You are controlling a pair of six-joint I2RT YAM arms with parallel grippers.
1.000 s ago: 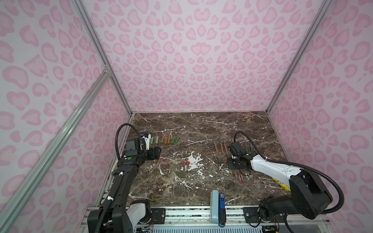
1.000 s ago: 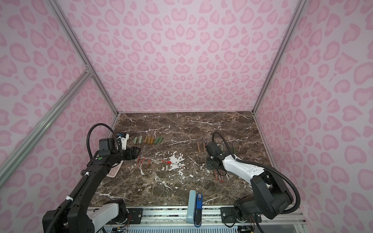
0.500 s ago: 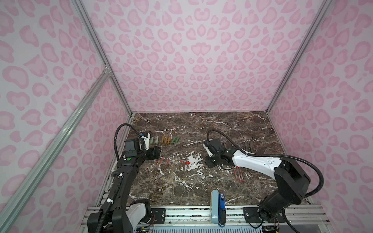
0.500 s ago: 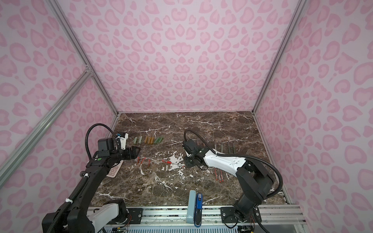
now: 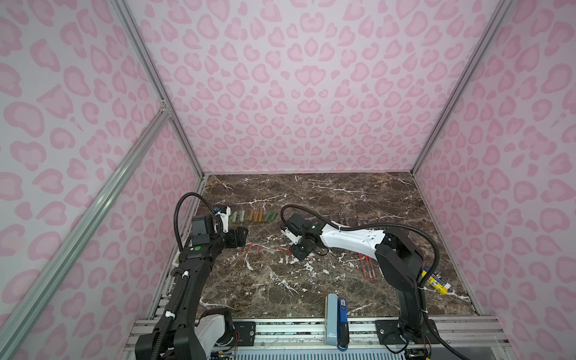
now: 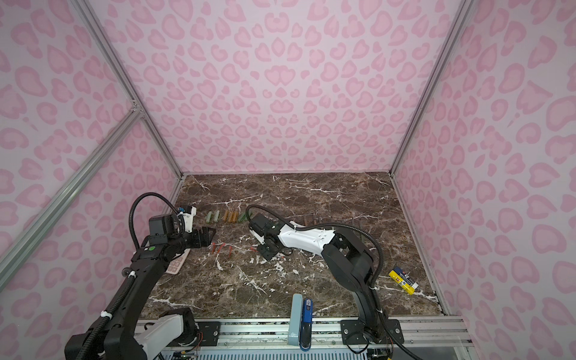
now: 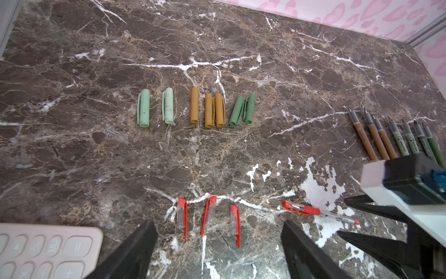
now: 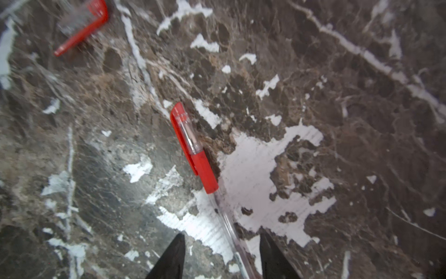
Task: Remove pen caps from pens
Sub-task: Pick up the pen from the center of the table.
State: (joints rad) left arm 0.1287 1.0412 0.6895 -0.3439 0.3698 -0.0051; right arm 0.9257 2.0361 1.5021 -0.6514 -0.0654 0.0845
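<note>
The right gripper lowers its open fingers around the part of the pen beside the red grip (image 8: 222, 215) next. It then closes, as the pen's clear body runs between them just below.
A red-capped clear pen (image 8: 193, 149) lies on the marble, its cap on. My right gripper (image 8: 222, 238) is open low over it, with the clear barrel (image 8: 231, 232) running between the jaws and touching neither. In a top view the right gripper (image 5: 296, 251) is at mid-table. My left gripper (image 7: 218, 232) is open and empty above three loose red-clipped pen caps (image 7: 210, 212). Pale green, tan and dark green pen caps (image 7: 209, 110) lie in a row further out. Uncapped tan and green pens (image 7: 386, 140) lie in a row to the right.
A pink calculator (image 7: 45, 248) lies beside the left gripper. Uncapped clear red pens (image 5: 367, 268) lie under the right arm. A yellow-and-blue box (image 6: 403, 280) sits near the right wall. A grey-blue block and a blue-and-black one lie side by side at the front edge.
The right arm has swung left from the pens on the right to the capped red pen in the middle, and its jaws have opened wider. The left arm has barely moved.
</note>
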